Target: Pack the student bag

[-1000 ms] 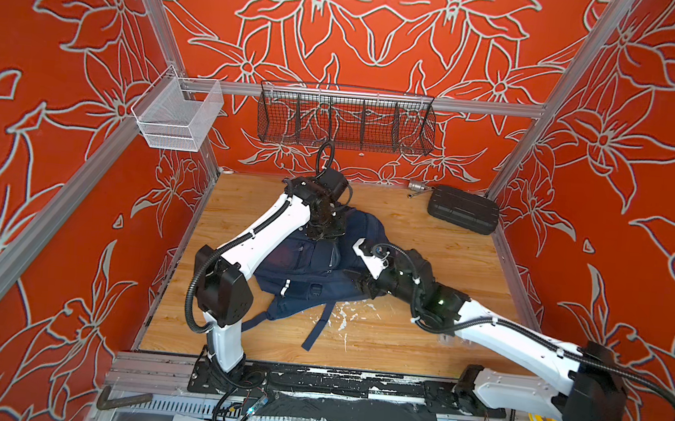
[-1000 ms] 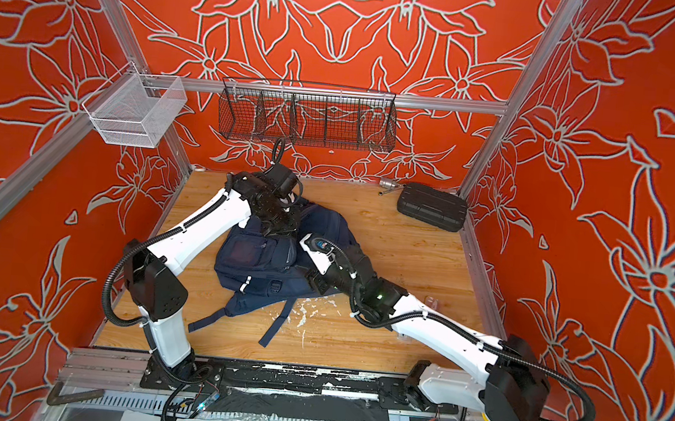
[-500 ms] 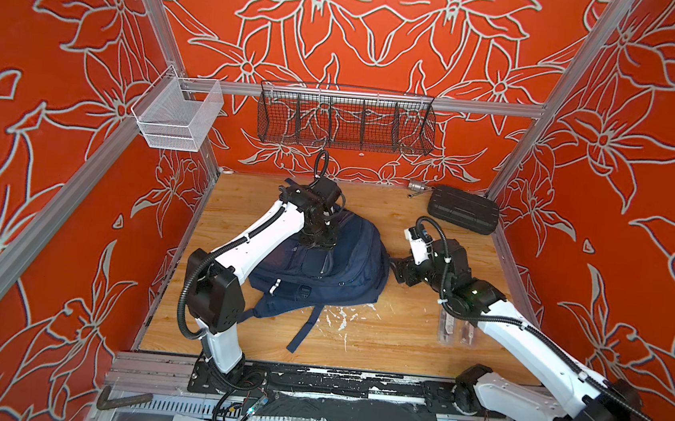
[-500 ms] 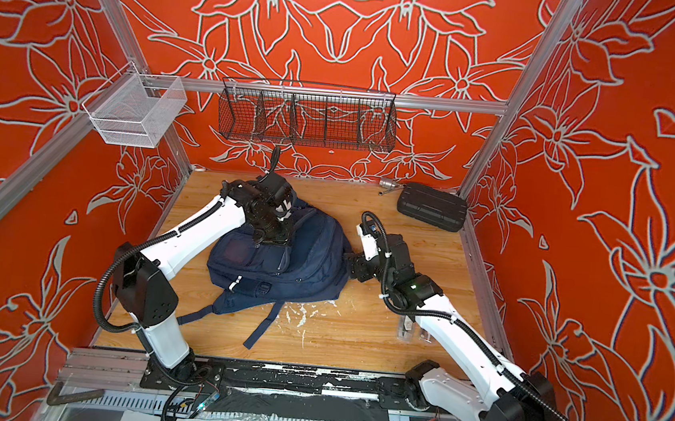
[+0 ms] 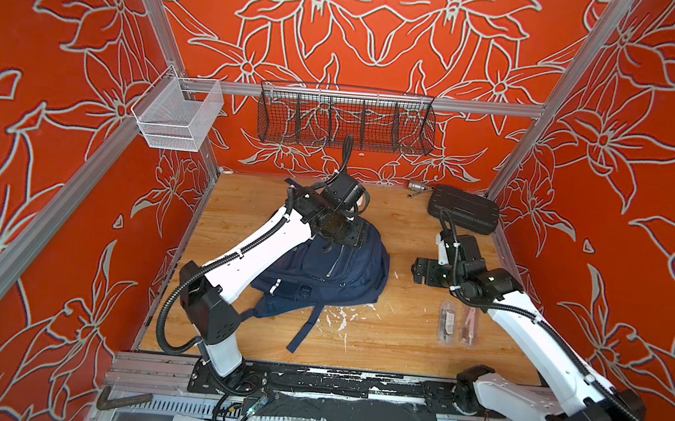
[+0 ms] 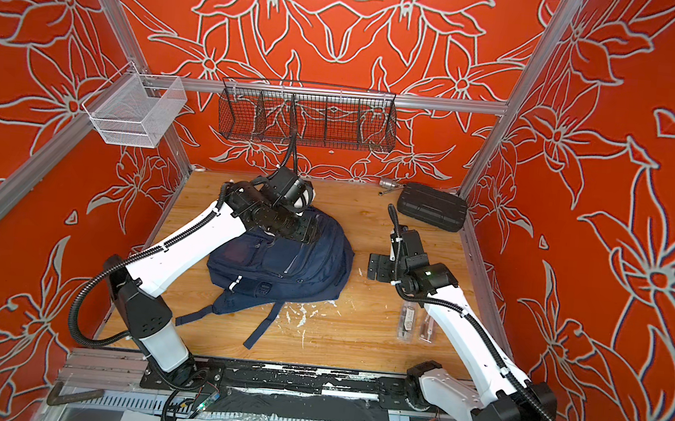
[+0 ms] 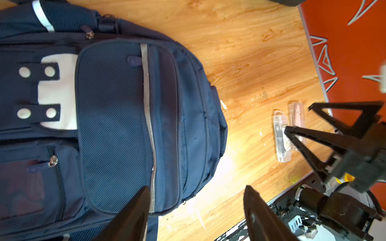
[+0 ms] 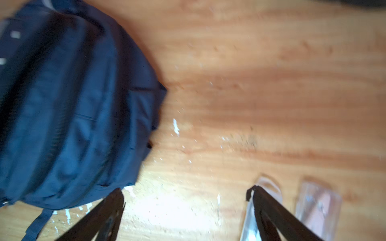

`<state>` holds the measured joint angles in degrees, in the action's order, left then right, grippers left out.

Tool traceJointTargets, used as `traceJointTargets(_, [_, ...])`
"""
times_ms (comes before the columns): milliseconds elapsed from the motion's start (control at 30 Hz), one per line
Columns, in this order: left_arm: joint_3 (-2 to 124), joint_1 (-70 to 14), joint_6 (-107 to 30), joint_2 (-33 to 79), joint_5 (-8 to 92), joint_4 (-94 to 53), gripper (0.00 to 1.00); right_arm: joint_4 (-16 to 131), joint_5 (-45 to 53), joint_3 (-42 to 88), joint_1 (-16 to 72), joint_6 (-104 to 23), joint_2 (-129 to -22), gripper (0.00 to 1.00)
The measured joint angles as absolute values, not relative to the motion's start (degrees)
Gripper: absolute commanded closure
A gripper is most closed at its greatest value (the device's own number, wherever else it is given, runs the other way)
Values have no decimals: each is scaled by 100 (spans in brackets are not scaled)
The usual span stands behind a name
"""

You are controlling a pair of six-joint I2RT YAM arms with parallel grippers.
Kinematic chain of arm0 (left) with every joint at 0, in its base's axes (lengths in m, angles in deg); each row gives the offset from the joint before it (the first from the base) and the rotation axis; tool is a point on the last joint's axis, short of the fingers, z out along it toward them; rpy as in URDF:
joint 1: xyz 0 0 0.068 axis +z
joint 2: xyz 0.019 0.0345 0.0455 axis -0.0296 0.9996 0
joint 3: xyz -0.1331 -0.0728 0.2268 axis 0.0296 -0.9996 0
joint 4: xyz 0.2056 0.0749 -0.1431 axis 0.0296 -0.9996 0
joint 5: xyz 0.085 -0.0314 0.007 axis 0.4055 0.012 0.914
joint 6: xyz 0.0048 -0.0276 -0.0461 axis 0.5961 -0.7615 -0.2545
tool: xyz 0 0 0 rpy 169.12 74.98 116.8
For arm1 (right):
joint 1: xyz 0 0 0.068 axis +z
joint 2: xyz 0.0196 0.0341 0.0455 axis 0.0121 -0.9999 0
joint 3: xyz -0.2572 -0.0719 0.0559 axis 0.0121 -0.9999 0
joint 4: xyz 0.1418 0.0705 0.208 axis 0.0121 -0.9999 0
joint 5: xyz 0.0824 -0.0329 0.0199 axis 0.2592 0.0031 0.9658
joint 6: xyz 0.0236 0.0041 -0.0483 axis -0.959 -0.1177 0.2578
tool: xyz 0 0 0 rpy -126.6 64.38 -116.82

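Observation:
Bare wood is on either side of the far half of the clear plastic pack nearer the bag, so the right gripper should pull back and lower over that half next.
The student bag [image 5: 334,278] [image 6: 280,269], navy with silver strips and a white patch, lies flat on the wooden table with its front pockets up and its straps trailing toward the front edge. My left gripper [image 5: 339,243] [image 7: 196,187] hovers open over the bag's far end, nothing between its fingers. To the right of the bag [image 8: 69,116] my right gripper [image 5: 426,273] [image 8: 184,189] stands wide open above bare wood, clear of the fabric. The left wrist view shows the bag's zips [image 7: 53,161] shut.
Two clear plastic packs [image 5: 447,323] [image 5: 468,325] lie on the table right of the bag, under the right arm. A black ribbed hard case [image 5: 463,210] sits at the back right, with a small metal piece [image 5: 415,187] beside it. A black wire basket [image 5: 346,118] and a white mesh basket [image 5: 175,116] hang on the walls.
Both grippers opened and let go of the bag. The right arm drew back to the right, away from it. The bag, earlier under both arms, now lies under the left one only.

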<state>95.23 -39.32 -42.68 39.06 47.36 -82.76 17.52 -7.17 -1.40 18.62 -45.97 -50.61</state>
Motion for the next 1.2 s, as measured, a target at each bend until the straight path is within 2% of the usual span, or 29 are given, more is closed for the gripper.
traceJointTargets(400, [10084, -4168, -3955, 4524, 4754, -8075, 27, 1127, -717, -816, 1171, -5620, -5747, 3])
traceJointTargets(733, [10108, -4173, -3689, 4465, 4865, -8007, 26, 1293, -715, -1220, 762, -5932, -6311, 8])
traceJointTargets(900, [10076, -4173, -3605, 4284, 5009, -8016, 26, 1477, -706, -1443, 747, -5976, -6536, 13])
traceJointTargets(1200, [9649, -4173, -3501, 3938, 5396, -8167, 27, 1638, -560, -1509, 727, -5941, -6637, 33])
